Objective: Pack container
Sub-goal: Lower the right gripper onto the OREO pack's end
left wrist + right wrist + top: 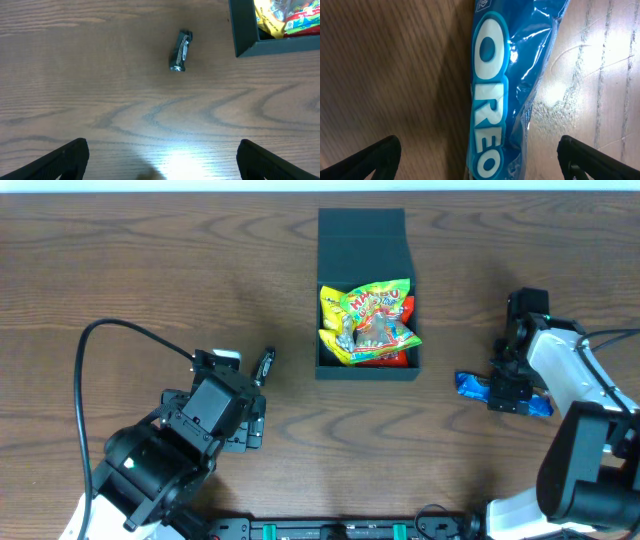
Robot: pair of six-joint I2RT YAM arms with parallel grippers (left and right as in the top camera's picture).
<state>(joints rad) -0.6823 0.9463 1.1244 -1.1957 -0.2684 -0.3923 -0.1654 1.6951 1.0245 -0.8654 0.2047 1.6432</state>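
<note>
I will lower my right gripper next onto the packet's lettered middle [496, 131] and close it across the width. The Oreo packet is below it, lengthwise between its open fingers.
The container [366, 371] is a dark square box at the middle back of the table, its flap lid [361, 242] folded back. Inside lie a yellow candy bag [368, 318] and a red packet [399, 359]. My right gripper [508, 391] hovers open over a blue Oreo packet [468, 385] on the table right of the box. In the right wrist view the Oreo packet [495, 95] runs lengthwise between the spread fingers [380, 157], untouched. My left gripper [243, 395] is open and empty. A small dark packet [264, 365] lies just ahead of it [180, 51].
The box's front left corner [250, 47] shows at the top right of the left wrist view. A black cable [95, 370] loops over the table at the left. The right arm's white body [570, 375] stands by the right edge.
</note>
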